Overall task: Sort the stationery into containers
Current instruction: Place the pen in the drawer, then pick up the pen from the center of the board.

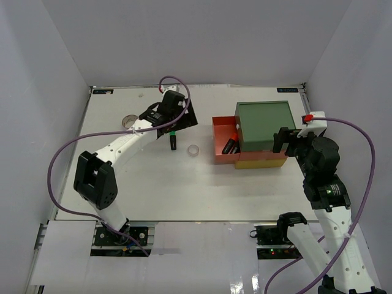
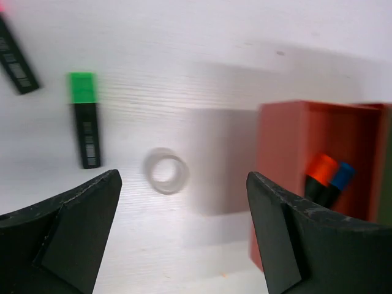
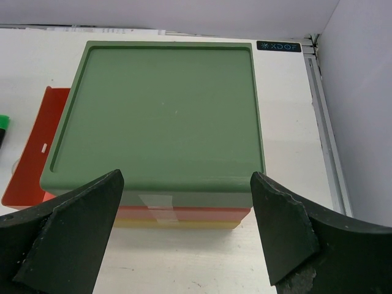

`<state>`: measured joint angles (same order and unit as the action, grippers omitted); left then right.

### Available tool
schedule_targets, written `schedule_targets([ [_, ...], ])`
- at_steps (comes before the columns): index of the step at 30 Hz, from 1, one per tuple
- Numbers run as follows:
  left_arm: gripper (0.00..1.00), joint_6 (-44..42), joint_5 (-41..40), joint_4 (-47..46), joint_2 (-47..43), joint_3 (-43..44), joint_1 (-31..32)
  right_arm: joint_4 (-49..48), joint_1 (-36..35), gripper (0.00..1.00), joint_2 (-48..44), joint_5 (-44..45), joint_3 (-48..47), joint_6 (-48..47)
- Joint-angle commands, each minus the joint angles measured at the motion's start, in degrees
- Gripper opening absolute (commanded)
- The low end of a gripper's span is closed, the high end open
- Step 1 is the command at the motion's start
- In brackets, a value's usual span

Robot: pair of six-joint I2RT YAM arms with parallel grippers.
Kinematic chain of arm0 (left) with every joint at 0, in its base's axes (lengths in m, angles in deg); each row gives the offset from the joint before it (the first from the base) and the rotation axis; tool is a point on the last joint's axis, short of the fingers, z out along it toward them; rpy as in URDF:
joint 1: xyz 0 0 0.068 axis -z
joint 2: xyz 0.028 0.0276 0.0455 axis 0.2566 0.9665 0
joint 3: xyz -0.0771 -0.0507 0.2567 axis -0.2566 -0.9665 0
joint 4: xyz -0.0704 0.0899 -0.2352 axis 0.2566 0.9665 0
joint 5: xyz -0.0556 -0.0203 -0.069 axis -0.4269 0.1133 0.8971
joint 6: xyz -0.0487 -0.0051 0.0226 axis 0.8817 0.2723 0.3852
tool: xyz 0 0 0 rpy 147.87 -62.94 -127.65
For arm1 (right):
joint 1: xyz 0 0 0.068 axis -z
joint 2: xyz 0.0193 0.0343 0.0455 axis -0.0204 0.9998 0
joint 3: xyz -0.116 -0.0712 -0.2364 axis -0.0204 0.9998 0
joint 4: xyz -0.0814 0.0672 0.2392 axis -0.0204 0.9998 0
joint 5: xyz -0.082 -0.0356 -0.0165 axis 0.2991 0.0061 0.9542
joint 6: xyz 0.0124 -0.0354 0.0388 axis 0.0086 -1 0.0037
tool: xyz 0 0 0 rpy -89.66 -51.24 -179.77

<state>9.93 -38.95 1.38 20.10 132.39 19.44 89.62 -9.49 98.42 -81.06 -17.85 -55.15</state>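
Note:
The green-capped highlighter is still outside the drawer (image 2: 288,153), so my left gripper should go left in the top view, then down onto its black body.
My left gripper (image 2: 184,236) is open and holds nothing as it hovers over the table left of the containers (image 1: 263,125). These are a stack with a dark green top, a pulled-out orange-red drawer (image 2: 288,153) and a yellow bottom (image 1: 260,163). Orange-capped (image 2: 321,169) and blue-capped (image 2: 342,176) highlighters lie in that drawer. On the table lie a green-capped highlighter (image 2: 86,119), a pink-capped one (image 2: 15,58) and a white tape roll (image 2: 165,172). A grey tape roll (image 1: 129,120) sits far left. My right gripper (image 3: 187,226) stands open beside the green top (image 3: 165,110).
White walls enclose the table on three sides. The left arm's purple cable (image 1: 177,82) loops above the table behind the gripper. A black label (image 3: 278,46) marks the far right corner of the table.

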Motion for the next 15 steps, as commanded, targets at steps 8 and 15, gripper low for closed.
schedule_targets([
  [8, 0.93, -5.0, -6.1, 3.9, 6.4, -2.3, -6.1, -3.2, -0.5, 0.9, 0.2, 0.1, 0.1, -0.8],
  [15, 0.89, -5.0, -6.1, 3.8, 14.5, 0.8, -8.5, -3.2, -0.5, 0.9, -0.1, 0.0, 0.3, -0.8],
])
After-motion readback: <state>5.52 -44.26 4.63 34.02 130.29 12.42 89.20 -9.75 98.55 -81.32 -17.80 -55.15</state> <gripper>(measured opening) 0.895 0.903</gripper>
